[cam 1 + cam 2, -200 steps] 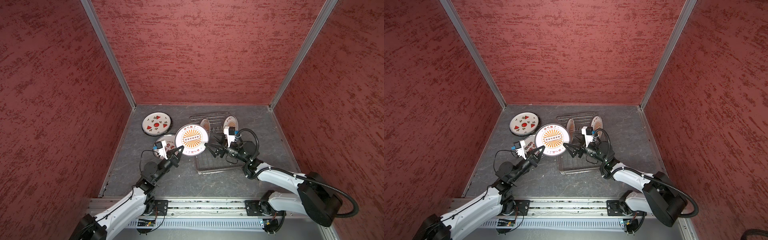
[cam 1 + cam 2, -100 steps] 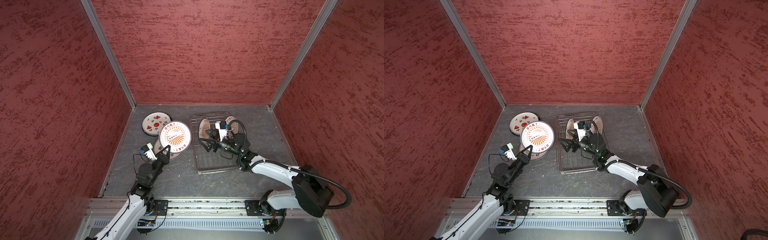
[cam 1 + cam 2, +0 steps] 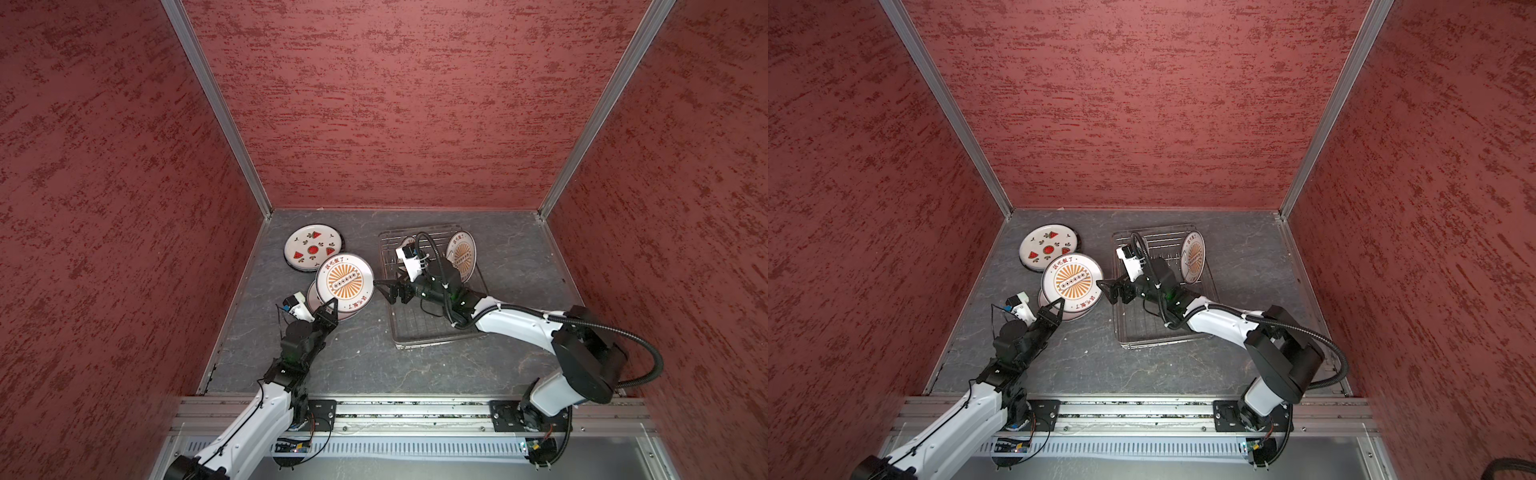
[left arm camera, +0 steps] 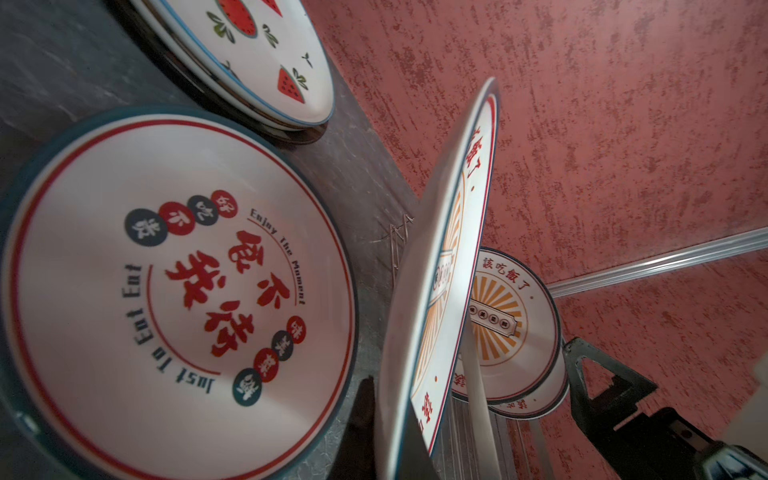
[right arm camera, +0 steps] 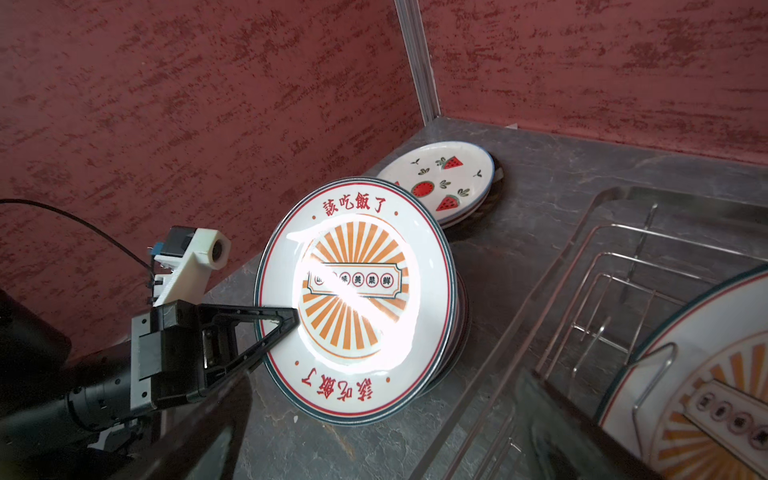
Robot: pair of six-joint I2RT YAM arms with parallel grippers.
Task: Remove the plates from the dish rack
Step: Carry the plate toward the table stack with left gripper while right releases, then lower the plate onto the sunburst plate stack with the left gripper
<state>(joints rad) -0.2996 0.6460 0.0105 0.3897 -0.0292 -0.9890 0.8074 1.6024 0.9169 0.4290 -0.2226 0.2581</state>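
Note:
Next, my left gripper brings the orange sunburst plate (image 3: 344, 282) down onto the flat, empty plate with red characters and releases the orange sunburst plate's near rim.
My left gripper (image 3: 330, 305) is shut on the near rim of an orange sunburst plate (image 3: 344, 282), holding it tilted over a plate with red characters (image 4: 178, 291) that lies flat on the table. Beyond them a watermelon plate (image 3: 312, 249) tops a small stack. The dish rack (image 3: 432, 332) is to the right, with a sunburst plate (image 3: 462, 255) upright at its far end and another (image 3: 405, 243) partly hidden behind my right wrist. My right gripper (image 3: 384, 289) is open and empty at the rack's left edge, just right of the held plate (image 5: 357, 291).
Red textured walls close in the grey table on three sides. A metal rail (image 3: 415, 409) runs along the front edge. The near half of the rack (image 3: 1154, 328) holds no plates.
My left gripper has carried the sunburst plate leftwards from beside the rack to above the flat plate. The right gripper has moved leftwards, still open, to the rack's left edge.

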